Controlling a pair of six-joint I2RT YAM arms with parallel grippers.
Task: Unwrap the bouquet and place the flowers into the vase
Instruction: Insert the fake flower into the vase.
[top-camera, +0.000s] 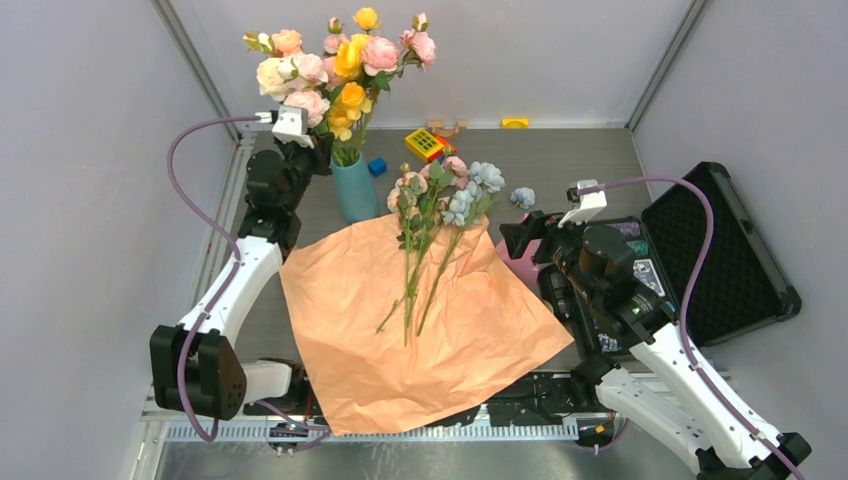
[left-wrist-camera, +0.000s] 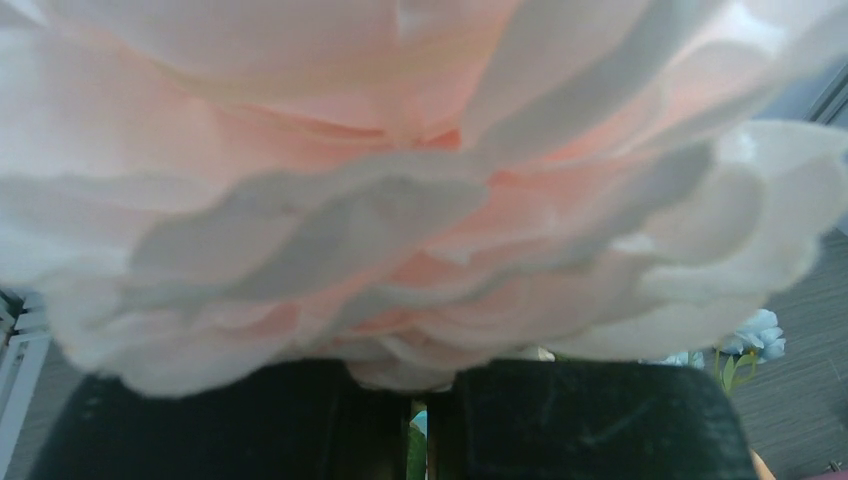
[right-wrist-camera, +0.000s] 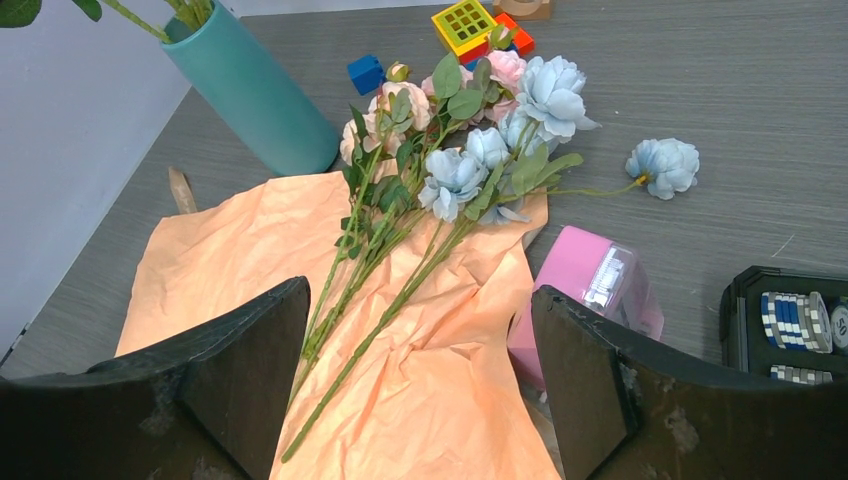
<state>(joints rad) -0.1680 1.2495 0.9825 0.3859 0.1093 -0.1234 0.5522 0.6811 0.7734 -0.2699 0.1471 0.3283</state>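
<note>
The left gripper brings the pale pink bloom down toward the vase's opening (top-camera: 347, 159) next and releases it, as the bloom's green stem is already inside the vase.
The bouquet's tan-orange paper (top-camera: 400, 340) lies spread flat, with pink and pale-blue flowers (top-camera: 440, 200) lying loose on it, stems toward me. The teal vase (top-camera: 355, 190) stands at the paper's far left corner and holds several pink and yellow blooms. My left gripper (top-camera: 300, 135) sits high beside those blooms. In the left wrist view a pale pink bloom (left-wrist-camera: 400, 180) fills the frame, and the gripper (left-wrist-camera: 420, 385) is shut with a sliver of green stem in the gap. My right gripper (right-wrist-camera: 420, 300) hangs wide open at the paper (right-wrist-camera: 230, 250)'s right edge, pointing toward the flowers (right-wrist-camera: 450, 170) and touching nothing.
One blue bloom (right-wrist-camera: 665, 165) lies off the paper to the right. A pink box (right-wrist-camera: 590, 290) sits at the paper's right edge. A black case (top-camera: 720, 250) lies open at the right, and toy blocks (top-camera: 425, 143) stand behind the vase (right-wrist-camera: 255, 95).
</note>
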